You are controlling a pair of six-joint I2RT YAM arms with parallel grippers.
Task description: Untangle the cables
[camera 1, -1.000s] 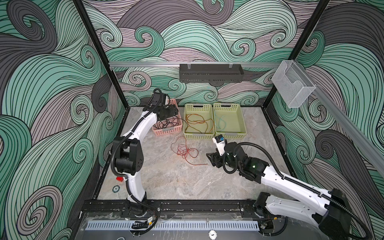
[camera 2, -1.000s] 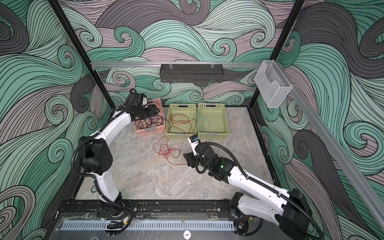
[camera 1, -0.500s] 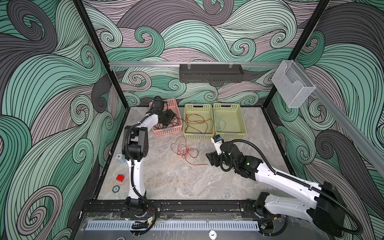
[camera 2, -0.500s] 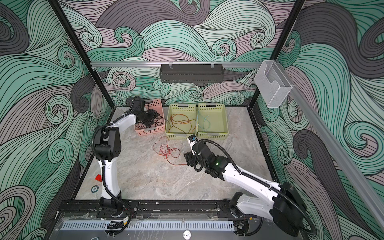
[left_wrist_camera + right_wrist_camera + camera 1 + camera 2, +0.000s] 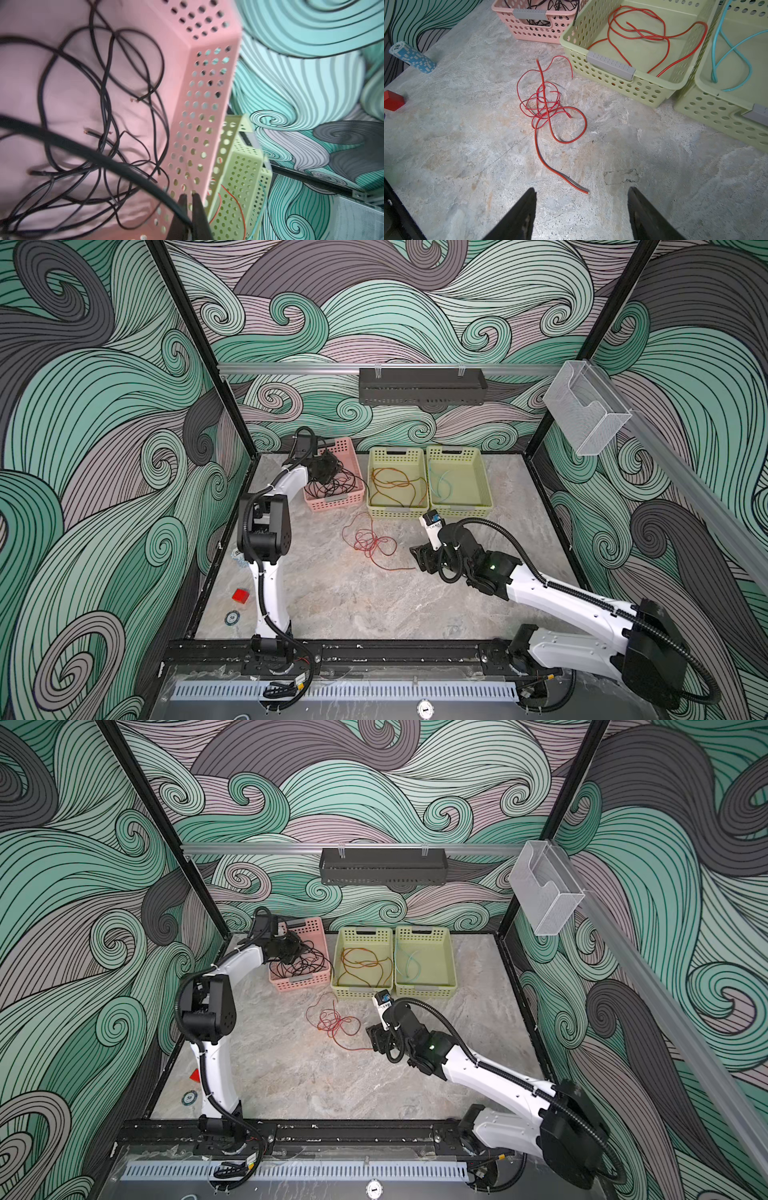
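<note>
The robot next needs to move its right gripper across over the tangled red cable and lower it onto the far tip of the thicker piece of cable (image 5: 538,64), because that tip sticks out free of the coils.
Several thin black cables (image 5: 104,104) lie coiled in the pink basket (image 5: 332,504). My left gripper (image 5: 189,195) hangs inside that basket (image 5: 297,982), shut on a black cable that runs in between its fingers. A tangled red cable (image 5: 546,104) lies on the table in both top views (image 5: 372,543). My right gripper (image 5: 581,189) hovers open just short of its loose end, touching nothing. An orange-brown cable (image 5: 395,485) rests in the middle green basket (image 5: 397,512). A short teal cable (image 5: 733,47) sits in the right green basket (image 5: 461,510).
A red block (image 5: 240,595), a round chip (image 5: 232,617) and a stack of blue chips (image 5: 413,59) sit near the table's left edge. A black tray (image 5: 422,385) and a clear holder (image 5: 586,414) hang on the walls.
My left gripper dropped into the pink basket and shut on the black cable, its elbow folding upright. The right gripper edged slightly toward the red cable and stayed open.
</note>
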